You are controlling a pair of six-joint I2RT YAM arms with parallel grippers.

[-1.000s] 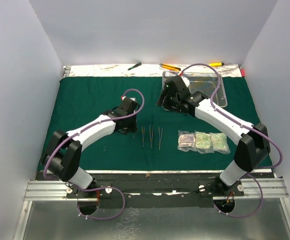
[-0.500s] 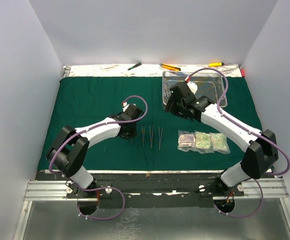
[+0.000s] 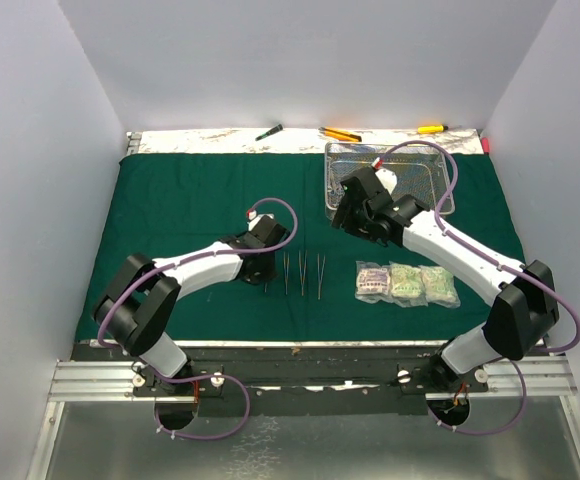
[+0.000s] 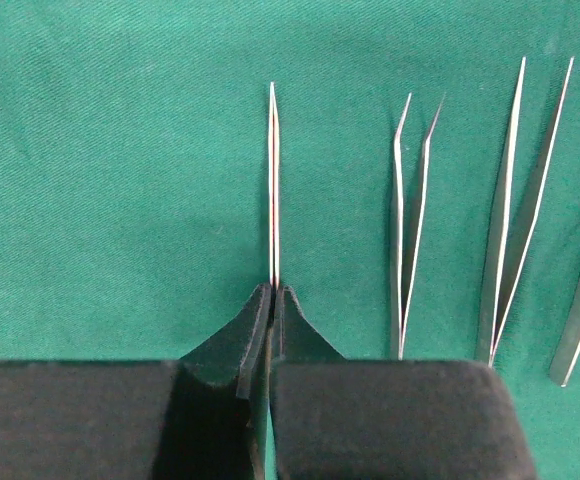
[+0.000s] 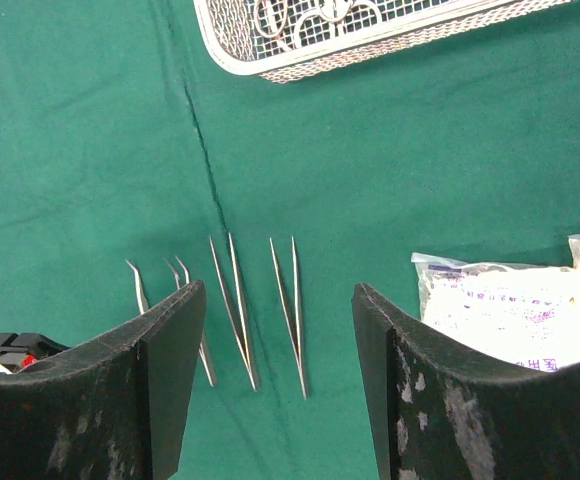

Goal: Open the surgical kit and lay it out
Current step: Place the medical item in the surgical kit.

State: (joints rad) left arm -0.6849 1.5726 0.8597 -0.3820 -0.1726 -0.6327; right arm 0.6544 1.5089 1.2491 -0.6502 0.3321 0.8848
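Note:
A steel clamp lies outward of my empty right gripper and below it. I need to move that gripper outward past the tray's near rim and down onto the clamp next.
The dark green cloth (image 3: 190, 210) lies spread flat. My left gripper (image 4: 273, 292) is shut on thin tweezers (image 4: 273, 180), held low over the cloth just left of three more tweezers (image 4: 410, 220) lying in a row (image 3: 302, 272). In the top view the left gripper (image 3: 266, 280) sits at the row's left end. My right gripper (image 5: 277, 295) is open and empty, hovering between the row and the wire-mesh tray (image 5: 300, 62); it also shows in the top view (image 3: 348, 212). Steel clamps (image 5: 300, 15) lie in the tray (image 3: 440, 205). Three clear packets (image 3: 407, 283) lie at the front right.
Green-handled (image 3: 268, 132), orange (image 3: 340, 133) and yellow (image 3: 432, 128) tools lie on the bare strip behind the cloth. A crease (image 5: 205, 160) runs through the cloth below the tray. White walls close in the left, right and back.
My left gripper has moved a little forward and right with the tweezers, closer to the row. My right gripper has shifted right and toward the front, then held nearly still.

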